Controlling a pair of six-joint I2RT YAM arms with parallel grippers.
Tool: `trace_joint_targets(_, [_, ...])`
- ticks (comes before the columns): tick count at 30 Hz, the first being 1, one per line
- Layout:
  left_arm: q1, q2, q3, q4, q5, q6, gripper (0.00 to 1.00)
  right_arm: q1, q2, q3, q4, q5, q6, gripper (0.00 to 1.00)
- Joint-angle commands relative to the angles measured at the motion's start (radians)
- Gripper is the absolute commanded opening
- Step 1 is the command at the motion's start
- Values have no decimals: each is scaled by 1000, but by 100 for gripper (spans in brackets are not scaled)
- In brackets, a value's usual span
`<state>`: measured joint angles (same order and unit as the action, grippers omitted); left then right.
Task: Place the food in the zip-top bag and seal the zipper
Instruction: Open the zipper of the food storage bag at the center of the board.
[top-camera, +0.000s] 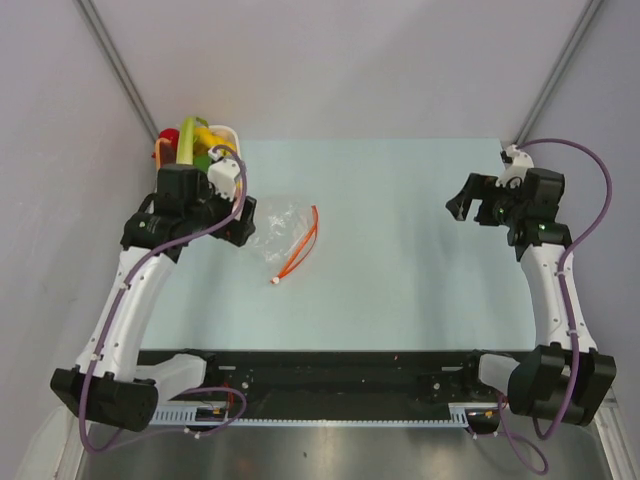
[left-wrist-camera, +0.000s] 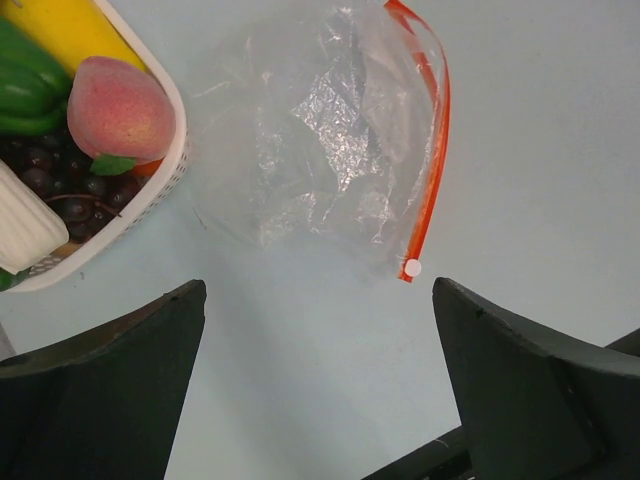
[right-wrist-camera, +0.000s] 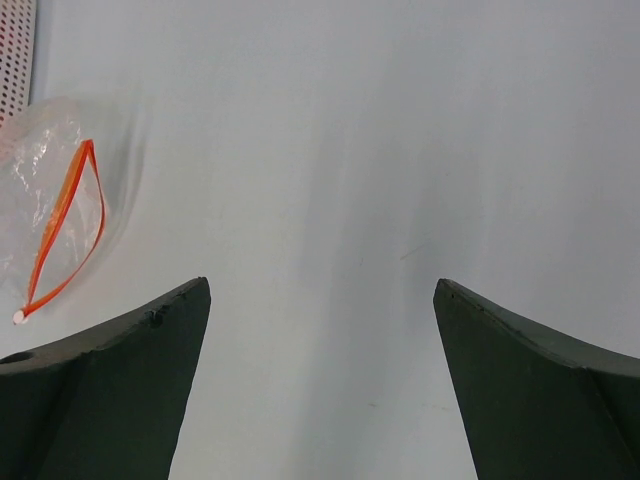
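The left gripper needs to go down next, across the bag and onto the bag-side orange-red zipper strip (top-camera: 299, 249) (left-wrist-camera: 437, 155), because the bag's zipper is open below the gripper, to its right in the top view.
The clear crinkly zip-top bag (top-camera: 280, 222) lies flat and empty left of the table's middle. Its orange-red zipper (top-camera: 303, 243) gapes open, with the white slider (top-camera: 275, 283) at the near end. My left gripper (top-camera: 244, 228) is open and empty beside the bag's left edge. In the left wrist view the bag (left-wrist-camera: 320, 130), zipper (left-wrist-camera: 432, 170) and slider (left-wrist-camera: 412, 267) lie just ahead of the gripper (left-wrist-camera: 320, 292). The food sits in the white basket (left-wrist-camera: 172, 170): a pink-orange round fruit (left-wrist-camera: 118, 108), yellow one (left-wrist-camera: 70, 30), green one (left-wrist-camera: 25, 85), purple grapes (left-wrist-camera: 55, 185). My right gripper (top-camera: 457, 210) is open and empty far right.
The white basket (top-camera: 228, 133) stands at the table's back left corner, right behind my left arm, with a long green stalk (top-camera: 187, 135) sticking up. The right wrist view shows the bag (right-wrist-camera: 40, 190) far left of the right gripper (right-wrist-camera: 322, 288) and bare table under it.
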<state>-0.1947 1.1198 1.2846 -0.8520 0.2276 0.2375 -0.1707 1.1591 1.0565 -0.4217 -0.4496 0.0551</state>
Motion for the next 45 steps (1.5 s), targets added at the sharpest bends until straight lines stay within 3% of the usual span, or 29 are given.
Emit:
trace_joint_targets(1, [-22,31,19,24,-72,51,100,26,31,-3,3,-49,34,100])
trace_joint_targets(6, [-132,55,-4,73,-164,77,100,37,34,-24,35,-95,64,99])
trace_joint_targets(14, [-418,156,-91,209,-488,106,100,60,31,-72,80,-80,123,100])
trace_joint_targets(24, [-609,368,-143,392,-710,106,100,106,51,-104,98,-115,109,100])
trace_joint_targets(36, [-660,560,-185,551,-852,97,88,100,96,-105,113,-152,180,100])
trace_joint_targets(45, [-609,637,-162,547,-889,99,57,99,125,-113,133,-198,229,100])
